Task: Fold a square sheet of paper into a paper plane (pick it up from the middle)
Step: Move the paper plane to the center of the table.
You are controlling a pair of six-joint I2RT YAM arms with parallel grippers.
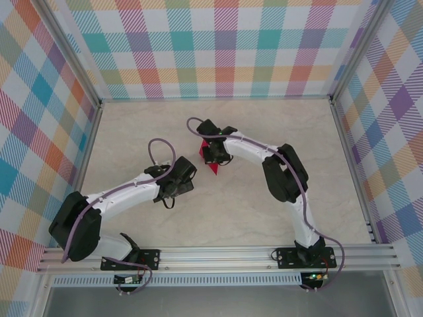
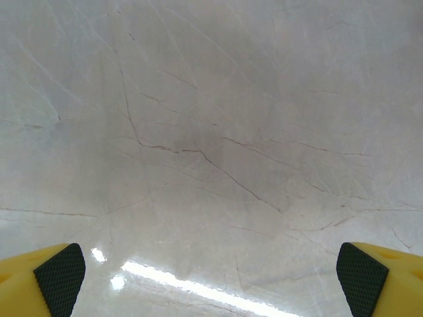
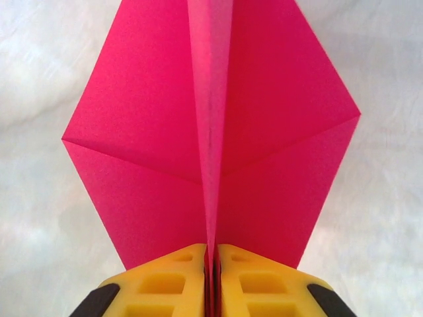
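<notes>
I need to keep my right gripper low at the raised centre crease (image 3: pixel 211 247) next and open its yellow fingers sideways to let go of it, because both wings are already spread out beside it.
The square sheet of paper stands folded as a magenta-pink diamond (image 3: pixel 145 139) with two wings spread to either side of a raised centre crease. My right gripper (image 3: pixel 211 274) is shut on that crease, its yellow fingers (image 3: pixel 175 284) pressed against the fold from both sides. From above, the paper shows as a small red wedge under my right gripper (image 1: pixel 215 153) near the table's middle. My left gripper (image 1: pixel 173 189) hovers to the left of it. In its wrist view my left gripper (image 2: pixel 211 281) is open, the fingertips (image 2: pixel 61 277) wide apart over bare table.
The pale marble-patterned table (image 1: pixel 277 125) is fenced by checked walls (image 1: pixel 225 46) on three sides, with an aluminium rail (image 1: pixel 218 256) along the near edge. Both arms reach inward towards the centre.
</notes>
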